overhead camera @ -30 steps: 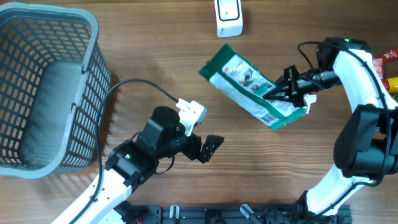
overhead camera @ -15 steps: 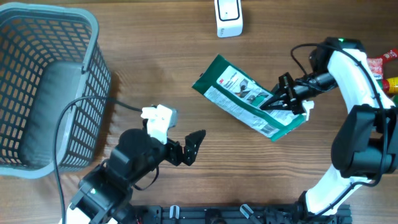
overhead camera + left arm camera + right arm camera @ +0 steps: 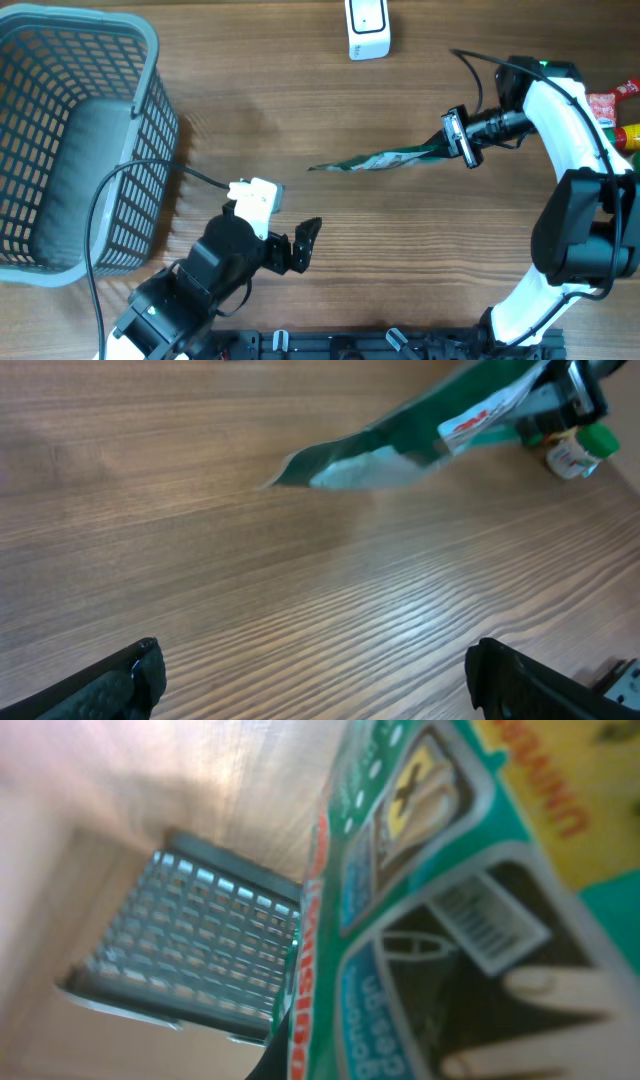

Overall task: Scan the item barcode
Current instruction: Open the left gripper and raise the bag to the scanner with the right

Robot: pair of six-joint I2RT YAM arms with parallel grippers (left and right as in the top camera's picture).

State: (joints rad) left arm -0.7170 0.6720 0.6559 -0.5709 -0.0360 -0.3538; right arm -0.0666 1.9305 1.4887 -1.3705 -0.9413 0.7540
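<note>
The packet, with the barcode printed on it, will next travel outward in my right gripper to the white scanner [image 3: 367,28], then be released beside the red and yellow items.
The item is a green and white packet [image 3: 380,160], held above the table and turned edge-on to the overhead camera. My right gripper [image 3: 450,146] is shut on its right end. In the right wrist view the packet [image 3: 450,920] fills the right half of the frame and a small barcode [image 3: 490,920] shows on its face. The white scanner [image 3: 367,28] stands at the table's far edge, apart from the packet. My left gripper [image 3: 297,246] is open over bare wood near the front. In the left wrist view its fingers [image 3: 120,682] are wide apart and the packet [image 3: 400,445] hangs well ahead.
A grey plastic basket [image 3: 150,60] fills the left side of the table. Red and yellow items [image 3: 625,112] lie at the right edge behind the right arm. A small bottle with a green cap [image 3: 578,448] shows there in the left wrist view.
The right gripper has rolled the packet from lying flat, face up, to standing edge-on. The left arm has drawn back toward the front left.
</note>
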